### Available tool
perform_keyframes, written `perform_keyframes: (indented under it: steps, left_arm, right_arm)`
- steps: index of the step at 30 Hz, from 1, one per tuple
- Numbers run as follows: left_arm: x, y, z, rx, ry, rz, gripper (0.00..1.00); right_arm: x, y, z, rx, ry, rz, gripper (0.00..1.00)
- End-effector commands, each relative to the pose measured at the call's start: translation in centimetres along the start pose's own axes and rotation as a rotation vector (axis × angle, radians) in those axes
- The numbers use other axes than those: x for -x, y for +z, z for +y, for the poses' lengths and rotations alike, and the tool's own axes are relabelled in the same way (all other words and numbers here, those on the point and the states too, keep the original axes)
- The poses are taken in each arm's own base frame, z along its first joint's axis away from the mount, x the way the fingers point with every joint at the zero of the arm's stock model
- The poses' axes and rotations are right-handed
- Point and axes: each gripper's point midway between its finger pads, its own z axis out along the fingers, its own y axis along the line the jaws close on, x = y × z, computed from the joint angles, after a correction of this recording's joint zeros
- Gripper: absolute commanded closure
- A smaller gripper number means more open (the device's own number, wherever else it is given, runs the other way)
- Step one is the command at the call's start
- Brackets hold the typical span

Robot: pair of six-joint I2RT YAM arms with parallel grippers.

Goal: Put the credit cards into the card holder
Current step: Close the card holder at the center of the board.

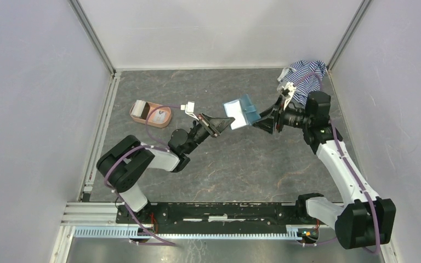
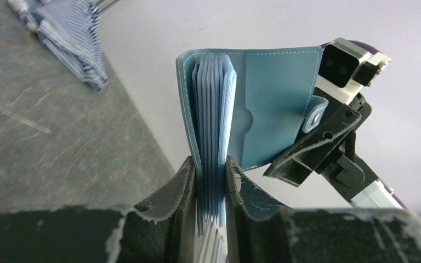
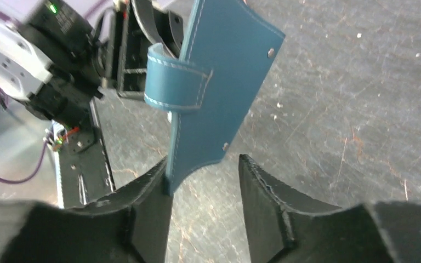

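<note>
Next, my left gripper lowers to the bare patch of tabletop below and back, fingers tilting down, and releases the card holder [image 1: 242,112].
The teal card holder [image 1: 242,112] hangs open in the air between both arms. My left gripper [image 1: 223,124] is shut on one cover and the light-blue inner sleeves [image 2: 214,126]. My right gripper [image 3: 204,181] stands open around the other cover [image 3: 219,82]. That cover leans on one finger, with a gap to the other. The snap tab [image 3: 178,85] curls off this cover. In the left wrist view a right finger [image 2: 315,148] shows in front of this cover [image 2: 277,98]. The credit cards, one whitish [image 1: 138,109] and one greyish [image 1: 159,115], lie in the pink tray.
The salmon-pink oval tray [image 1: 164,124] sits at the left of the grey table. A blue-and-white striped cloth [image 1: 306,71] is bunched in the far right corner, also in the left wrist view [image 2: 68,38]. Walls close in three sides.
</note>
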Motion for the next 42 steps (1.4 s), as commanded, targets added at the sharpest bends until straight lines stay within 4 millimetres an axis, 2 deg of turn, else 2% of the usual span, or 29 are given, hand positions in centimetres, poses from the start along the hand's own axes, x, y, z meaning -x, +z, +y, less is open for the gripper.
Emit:
perform_keyframes:
  steps: [1,5,7,9,14,15,18,21,25,29,32,35,39,42]
  left_arm:
    - [-0.8,-1.3,0.3,0.075,0.089,0.085,0.98]
    - [-2.8,-4.4,5.8,0.376,0.176,0.242,0.98]
    - [-3.2,-6.2,7.7,0.508,0.222,0.318,0.98]
    - [-2.9,-7.9,9.3,0.651,0.300,0.389,0.98]
    - [-1.3,-12.1,11.6,0.963,0.478,0.573,0.98]
    - [-0.8,-11.6,11.3,0.987,0.506,0.584,0.98]
    - [-1.2,-12.8,12.0,1.129,0.618,0.719,0.98]
    - [-2.5,-13.1,12.8,1.205,0.722,0.823,0.98]
    - [-4.3,-13.6,14.9,1.267,0.768,0.917,0.98]
    - [-5.6,-13.9,16.1,1.289,0.773,0.952,0.98]
    - [-6.0,-13.9,16.2,1.287,0.773,0.959,0.98]
    - [-6.2,-13.7,15.9,1.279,0.763,0.956,0.96]
    - [-6.4,-13.5,15.5,1.268,0.744,0.947,0.89]
    - [-6.5,-13.3,15.3,1.261,0.732,0.943,0.85]
  right_arm:
    - [-3.4,0.4,-1.2,0.016,-0.093,0.047,0.41]
    - [-9.0,0.8,-2.9,0.032,-0.089,0.148,0.29]
    - [-10.7,0.7,-3.3,0.037,-0.101,0.177,0.24]
    - [-11.4,0.6,-3.3,0.039,-0.134,0.177,0.20]
    - [-10.6,-0.4,-3.5,-0.007,-0.246,0.160,0.15]
    - [-10.7,-0.5,-3.6,-0.016,-0.264,0.159,0.15]
    - [-11.1,-0.7,-3.4,-0.005,-0.309,0.157,0.12]
    - [-11.4,-0.5,-2.8,0.032,-0.307,0.135,0.12]
    - [-12.2,0.2,-2.9,0.025,-0.178,0.092,0.17]
    - [-14.0,0.7,-4.5,-0.058,-0.088,0.092,0.18]
    - [-14.8,1.8,-5.1,-0.086,-0.143,0.127,0.18]
    - [-15.5,3.8,-4.3,-0.059,-0.248,0.186,0.20]
    - [-13.9,4.8,-4.6,-0.111,-0.315,0.090,0.22]
    - [-14.0,5.8,-5.1,-0.125,-0.273,0.091,0.22]
